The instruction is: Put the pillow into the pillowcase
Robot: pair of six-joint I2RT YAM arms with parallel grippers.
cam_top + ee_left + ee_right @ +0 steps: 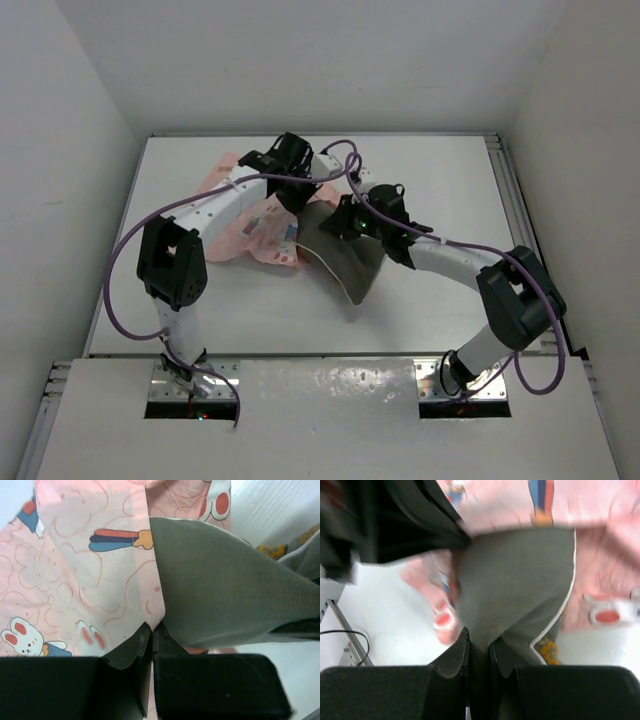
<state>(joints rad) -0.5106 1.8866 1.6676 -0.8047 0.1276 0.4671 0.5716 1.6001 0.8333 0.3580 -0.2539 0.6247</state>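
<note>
The pillow's far end is the only part of it that reaches into the pink cloth, so my right gripper should next push the pinched fold outward, toward the pillowcase's open edge (520, 529).
The pale-pink rabbit-print pillowcase (245, 225) lies crumpled at the table's back left. The olive-grey pillow (352, 262) with white piping lies to its right, its far end reaching into the pink cloth. My left gripper (296, 196) is shut on the pillowcase's hem; in the left wrist view (152, 630) the pink edge (100, 580) runs between the jaws, with the pillow (225, 590) just beside it. My right gripper (345, 222) is shut on the pillow; in the right wrist view (479, 641) grey fabric (520, 580) is pinched between the fingers, with the pillowcase (602, 555) around it.
The white table (440, 180) is walled on three sides, with a metal rail (508, 190) along its right edge. Purple cables (125, 260) loop off both arms. My left gripper is close beside the right gripper.
</note>
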